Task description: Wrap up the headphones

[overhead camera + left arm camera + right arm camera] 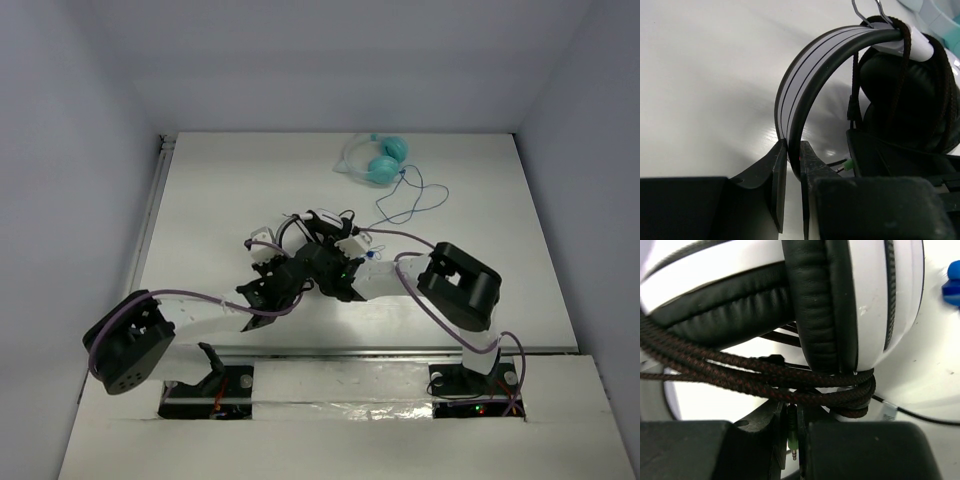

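The braided cable [902,55] is already wound around the earcups, so my left gripper should bring the black headband down to the bare tabletop below and let go of it there.
The headphones [300,235] are held over the middle of the table between both arms. In the left wrist view my left gripper [794,147] is shut on the grey, black-striped headband [805,65]. One black earcup pad [910,100] is at the right, and braided cable [902,55] crosses the band's top. In the right wrist view the white earcup [870,305] fills the top, with several turns of dark braided cable [765,372] wound under it. My right gripper [792,410] is shut on the cable's green plug [793,437]. From above, the left gripper [272,270] and right gripper [325,262] nearly touch.
Smaller teal headphones [382,160] lie at the back of the table, their blue cord [415,200] looping toward the centre. White walls enclose the table on three sides. A raised white ledge [340,385] runs along the near edge by the arm bases.
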{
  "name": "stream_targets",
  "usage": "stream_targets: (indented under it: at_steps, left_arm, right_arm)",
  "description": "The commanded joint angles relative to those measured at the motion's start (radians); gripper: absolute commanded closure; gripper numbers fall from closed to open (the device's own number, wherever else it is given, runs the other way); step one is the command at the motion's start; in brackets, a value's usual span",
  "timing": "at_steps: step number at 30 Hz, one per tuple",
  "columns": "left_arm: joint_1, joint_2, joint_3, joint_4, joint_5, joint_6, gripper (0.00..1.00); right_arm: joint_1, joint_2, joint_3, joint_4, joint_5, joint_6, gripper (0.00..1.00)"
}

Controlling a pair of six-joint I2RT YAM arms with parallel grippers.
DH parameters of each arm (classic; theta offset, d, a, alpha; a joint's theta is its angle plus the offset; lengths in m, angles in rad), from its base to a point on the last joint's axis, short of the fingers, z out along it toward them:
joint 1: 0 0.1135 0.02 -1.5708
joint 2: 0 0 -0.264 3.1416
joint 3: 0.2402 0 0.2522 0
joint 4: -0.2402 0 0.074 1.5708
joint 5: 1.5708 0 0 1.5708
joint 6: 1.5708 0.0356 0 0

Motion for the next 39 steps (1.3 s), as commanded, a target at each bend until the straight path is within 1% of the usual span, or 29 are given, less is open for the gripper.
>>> stream_targets:
  at_steps: [1, 3, 6, 7, 8, 9, 11, 14, 16, 18, 19, 20, 21, 22, 26, 27, 28, 30, 31, 33, 36, 39]
  left_arm:
    - [-0.048, 0.013, 0.066, 0.045, 0.113, -0.008, 1.0]
    - [-0.048, 0.021, 0.066, 0.05, 0.102, -0.004, 1.0]
    - [-0.048, 0.035, 0.063, 0.059, 0.096, 0.004, 1.0]
    - [-0.048, 0.039, 0.059, 0.077, 0.098, 0.006, 1.0]
    - [-0.039, 0.051, 0.061, 0.076, 0.101, 0.001, 1.0]
    - [-0.039, 0.059, 0.061, 0.079, 0.102, 0.003, 1.0]
    - [-0.026, 0.082, 0.061, 0.082, 0.116, 0.001, 1.0]
    - [-0.003, 0.116, 0.061, 0.113, 0.165, -0.002, 1.0]
    - [0.014, 0.136, 0.062, 0.121, 0.182, 0.004, 1.0]
    - [0.033, 0.165, 0.066, 0.13, 0.209, 0.012, 1.0]
    - [0.042, 0.176, 0.064, 0.147, 0.222, 0.015, 1.0]
    - [0.051, 0.197, 0.062, 0.154, 0.232, 0.018, 1.0]
    - [0.063, 0.206, 0.061, 0.157, 0.248, 0.018, 1.0]
    - [0.064, 0.215, 0.061, 0.165, 0.254, 0.021, 1.0]
    - [0.074, 0.229, 0.049, 0.179, 0.271, 0.026, 1.0]
    - [0.086, 0.231, 0.052, 0.177, 0.277, 0.032, 1.0]
    - [0.099, 0.229, 0.052, 0.174, 0.282, 0.038, 1.0]
    - [0.099, 0.225, 0.053, 0.176, 0.286, 0.047, 1.0]
    - [0.109, 0.223, 0.052, 0.177, 0.288, 0.056, 1.0]
    - [0.11, 0.223, 0.059, 0.177, 0.292, 0.067, 1.0]
    - [0.11, 0.217, 0.059, 0.167, 0.298, 0.075, 1.0]
    - [0.11, 0.202, 0.058, 0.151, 0.295, 0.084, 1.0]
  right_arm:
    - [0.0, 0.009, 0.05, 0.025, -0.005, -0.049, 0.9]
    - [0.01, 0.001, 0.044, 0.019, -0.025, -0.074, 0.84]
    - [0.01, -0.033, -0.01, 0.063, -0.089, -0.123, 0.81]
    - [0.01, -0.053, -0.024, 0.082, -0.121, -0.14, 0.72]
    - [0.01, -0.065, -0.051, 0.1, -0.14, -0.17, 0.66]
    - [0.01, -0.074, -0.056, 0.1, -0.146, -0.178, 0.66]
    - [0.01, -0.103, -0.07, 0.1, -0.177, -0.204, 0.56]
    - [0.01, -0.132, -0.113, 0.117, -0.224, -0.227, 0.46]
    - [0.01, -0.155, -0.134, 0.143, -0.256, -0.249, 0.45]
    - [0.01, -0.201, -0.147, 0.132, -0.244, -0.26, 0.45]
    - [0.01, -0.217, -0.144, 0.11, -0.235, -0.281, 0.42]
    - [0.01, -0.231, -0.137, 0.099, -0.231, -0.295, 0.42]
    - [-0.004, -0.251, -0.128, 0.091, -0.229, -0.312, 0.42]
    - [-0.004, -0.26, -0.118, 0.064, -0.232, -0.324, 0.37]
    - [-0.058, -0.3, -0.097, 0.057, -0.244, -0.362, 0.35]
    - [-0.067, -0.313, -0.099, 0.057, -0.252, -0.367, 0.32]
    - [-0.079, -0.332, -0.104, 0.068, -0.263, -0.373, 0.27]
    - [-0.079, -0.401, -0.13, 0.091, -0.296, -0.399, 0.24]
    - [-0.079, -0.422, -0.131, 0.096, -0.307, -0.41, 0.19]
    - [-0.079, -0.473, -0.116, 0.07, -0.321, -0.438, 0.16]
    - [-0.089, -0.559, -0.128, 0.068, -0.316, -0.464, 0.16]
    - [-0.11, -0.625, -0.134, 0.024, -0.27, -0.482, 0.18]
